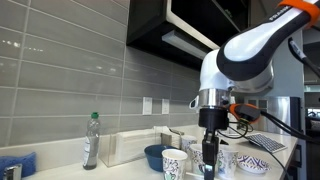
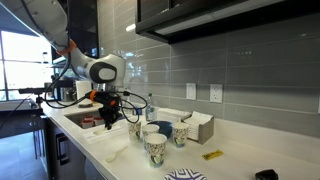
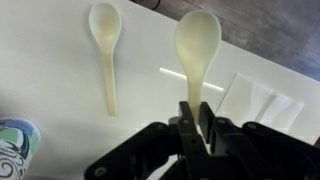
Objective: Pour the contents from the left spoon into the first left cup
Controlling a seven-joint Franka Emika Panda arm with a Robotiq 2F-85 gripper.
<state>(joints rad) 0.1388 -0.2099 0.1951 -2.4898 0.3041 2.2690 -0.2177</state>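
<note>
The white counter is bare below my gripper, beside the second spoon. My gripper needs to go down to that clear spot next and let go of the thin handle there.
My gripper is shut on the thin handle of a pale whitish spoon, whose bowl points away from the wrist camera above the white counter. A second, similar pale spoon lies flat on the counter beside it. In both exterior views the gripper hangs low among several white paper cups with dark green markings. One cup stands closest to the cameras. A cup's rim shows at the lower left of the wrist view.
A dark blue bowl stands behind the cups. A clear bottle and a white container stand by the tiled wall. A patterned bowl is nearby. A sink and a yellow item are on the counter.
</note>
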